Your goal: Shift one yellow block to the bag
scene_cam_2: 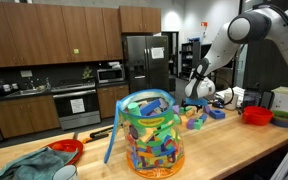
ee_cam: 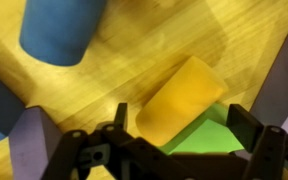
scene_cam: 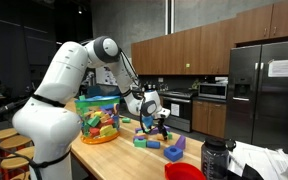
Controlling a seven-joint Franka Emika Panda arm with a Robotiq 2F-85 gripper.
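The gripper has one fingertip on each side of the yellow block already, so it should stay low and close around the block.
In the wrist view a yellow block [ee_cam: 179, 98] lies on the wooden counter, leaning over a green block [ee_cam: 212, 140]. My gripper [ee_cam: 182, 122] is open, with one finger on each side of these blocks and gaps to both. In both exterior views the gripper [scene_cam: 156, 122] [scene_cam_2: 196, 100] hangs low over a cluster of loose blocks [scene_cam: 144, 140] [scene_cam_2: 197, 120]. The bag [scene_cam: 97, 118] [scene_cam_2: 152, 130], clear plastic with a blue rim and full of multicoloured blocks, stands on the counter apart from the gripper.
A blue cylinder [ee_cam: 62, 30] and a purple block [ee_cam: 29, 150] lie near the gripper. A red bowl [scene_cam: 184, 172] [scene_cam_2: 256, 115] sits at the counter's end. Another red bowl [scene_cam_2: 66, 150] and a green cloth [scene_cam_2: 29, 165] lie beyond the bag. A black bottle [scene_cam: 214, 160] stands nearby.
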